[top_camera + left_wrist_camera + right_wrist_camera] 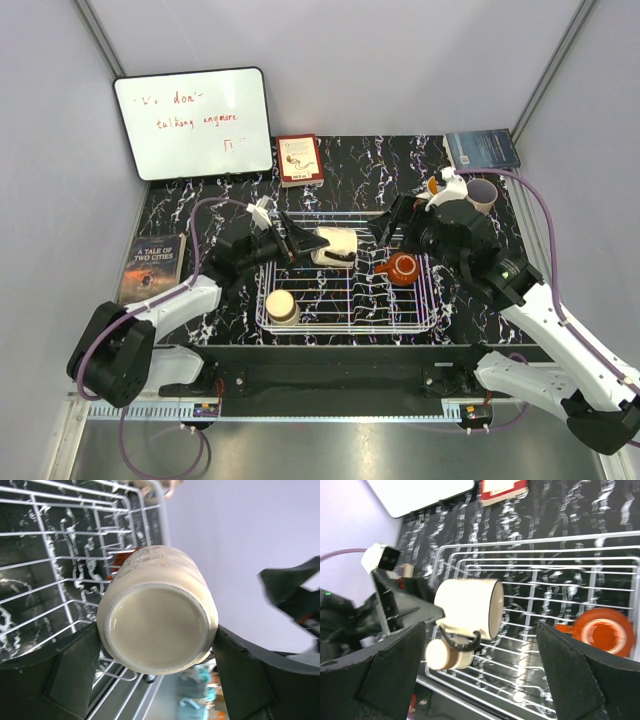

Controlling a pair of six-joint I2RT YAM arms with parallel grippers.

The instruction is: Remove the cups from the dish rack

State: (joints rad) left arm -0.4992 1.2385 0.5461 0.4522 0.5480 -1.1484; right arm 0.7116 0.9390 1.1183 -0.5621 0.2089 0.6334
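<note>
The cream mug's open end points away from my left gripper's fingers, so next I will tilt my right gripper and bring it to the cream mug's side at the rim.
The white wire dish rack sits mid-table. My left gripper is shut on a cream mug with a dark handle and holds it on its side over the rack's back left; its base fills the left wrist view, gripped between both fingers. A cream and tan cup stands in the rack's front left. A squat reddish-brown cup sits at the rack's right. My right gripper is open and empty over the rack's back right. A pinkish-beige cup stands on the table at back right.
A whiteboard leans at the back left. A red book lies behind the rack, a blue book at the back right, and a dark book at the left. Something orange shows beside the pinkish cup, mostly hidden.
</note>
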